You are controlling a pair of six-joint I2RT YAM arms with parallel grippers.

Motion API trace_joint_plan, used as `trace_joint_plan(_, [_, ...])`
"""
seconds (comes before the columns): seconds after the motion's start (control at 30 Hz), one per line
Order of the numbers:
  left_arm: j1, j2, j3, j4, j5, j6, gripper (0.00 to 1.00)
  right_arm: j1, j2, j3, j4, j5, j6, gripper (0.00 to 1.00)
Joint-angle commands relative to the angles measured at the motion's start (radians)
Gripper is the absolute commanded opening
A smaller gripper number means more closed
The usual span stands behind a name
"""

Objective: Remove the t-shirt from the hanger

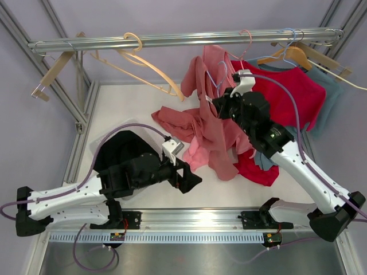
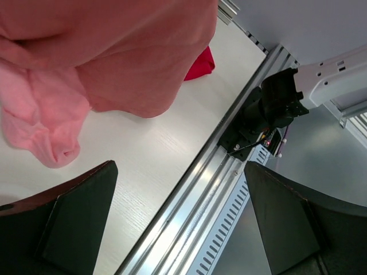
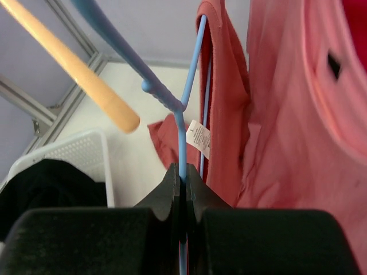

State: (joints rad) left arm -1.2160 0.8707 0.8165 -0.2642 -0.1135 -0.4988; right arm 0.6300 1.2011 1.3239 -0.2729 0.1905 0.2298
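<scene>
My left gripper should move across to the t-shirt's near hem (image 1: 224, 172) (image 2: 143, 107) next and close on it, since the t-shirt's hem hangs to the gripper's right in the top view.
A dusty-red t-shirt (image 1: 213, 109) hangs off a thin blue hanger (image 1: 219, 77) held in mid-air over the table. My right gripper (image 1: 221, 106) is shut on the blue hanger; in the right wrist view the hanger wire (image 3: 182, 146) runs straight between the closed fingers (image 3: 182, 183), with the shirt (image 3: 229, 114) and its white label just right of it. My left gripper (image 1: 192, 180) is open and empty, low over the table below the shirt's hem. In the left wrist view the shirt (image 2: 114, 51) hangs above the wide-apart fingers (image 2: 69, 223).
A rail (image 1: 183, 40) at the back carries wooden hangers (image 1: 143, 63) and a red shirt (image 1: 298, 91) on the right. Red and pink clothes (image 1: 252, 163) hang from the rail over the table. A white basket (image 1: 106, 143) with black cloth stands at the left.
</scene>
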Motion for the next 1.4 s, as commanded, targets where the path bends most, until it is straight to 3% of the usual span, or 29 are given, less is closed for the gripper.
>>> trace_joint_plan(0.0, [-0.063,0.069,0.076,0.128,-0.092,0.028,0.99,0.083,-0.135,-0.072,0.149,0.136,0.12,0.0])
trace_joint_plan(0.23, [-0.186,0.252,0.189,0.207,-0.21,0.086,0.99,0.234,-0.232,-0.077,0.141,0.257,0.174,0.0])
trace_joint_plan(0.5, [-0.257,0.367,0.283,0.23,-0.316,0.103,0.99,0.277,-0.293,-0.026,0.101,0.185,0.21,0.0])
trace_joint_plan(0.57, [-0.273,0.384,0.296,0.241,-0.327,0.108,0.94,0.281,-0.308,-0.015,0.09,0.172,0.215,0.0])
trace_joint_plan(0.67, [-0.296,0.413,0.311,0.244,-0.327,0.115,0.57,0.283,-0.325,-0.003,0.09,0.164,0.212,0.0])
trace_joint_plan(0.7, [-0.309,0.416,0.317,0.244,-0.334,0.117,0.29,0.283,-0.325,0.011,0.09,0.167,0.207,0.0])
trace_joint_plan(0.8, [-0.333,0.418,0.303,0.241,-0.336,0.117,0.01,0.283,-0.318,0.043,0.087,0.173,0.18,0.0])
trace_joint_plan(1.13, [-0.424,0.451,0.173,0.241,-0.232,0.053,0.0,0.275,-0.143,0.125,0.331,0.31,-0.019,0.0])
trace_joint_plan(1.37, [-0.444,0.403,0.044,0.24,-0.235,-0.02,0.0,0.214,-0.13,0.325,0.206,0.238,-0.04,0.0])
